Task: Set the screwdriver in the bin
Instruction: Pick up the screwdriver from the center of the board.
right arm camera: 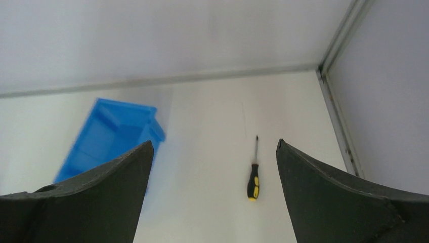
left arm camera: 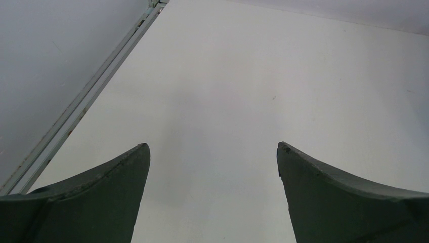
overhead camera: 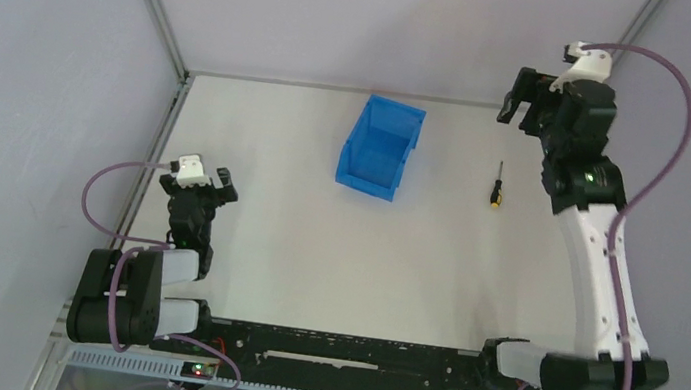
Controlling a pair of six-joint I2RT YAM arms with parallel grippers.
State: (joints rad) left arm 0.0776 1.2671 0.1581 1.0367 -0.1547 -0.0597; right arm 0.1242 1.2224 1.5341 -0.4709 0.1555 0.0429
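Note:
I should next lower my right gripper and move it to the right in the wrist view, so that its fingers go on both sides of the handle [overhead camera: 497,194] [right arm camera: 253,183] of the screwdriver.
The screwdriver [overhead camera: 498,186] lies flat on the white table, right of the bin, thin shaft pointing away and black-and-yellow handle toward the arms. In the right wrist view the screwdriver [right arm camera: 254,173] shows far below, between the fingers but nearer the right one. The blue bin [overhead camera: 380,147] stands upright at the table's middle back; its corner [right arm camera: 111,134] shows at left in the right wrist view. My right gripper [overhead camera: 524,98] hangs high above the table's far right, open and empty. My left gripper [overhead camera: 204,182] rests low at the left, open, with only bare table between its fingers [left arm camera: 121,177].
A metal rail [overhead camera: 158,145] runs along the table's left edge, another along the back wall [overhead camera: 335,87]. A corner post [right arm camera: 336,106] stands to the right of the screwdriver. Cables loop from both arms.

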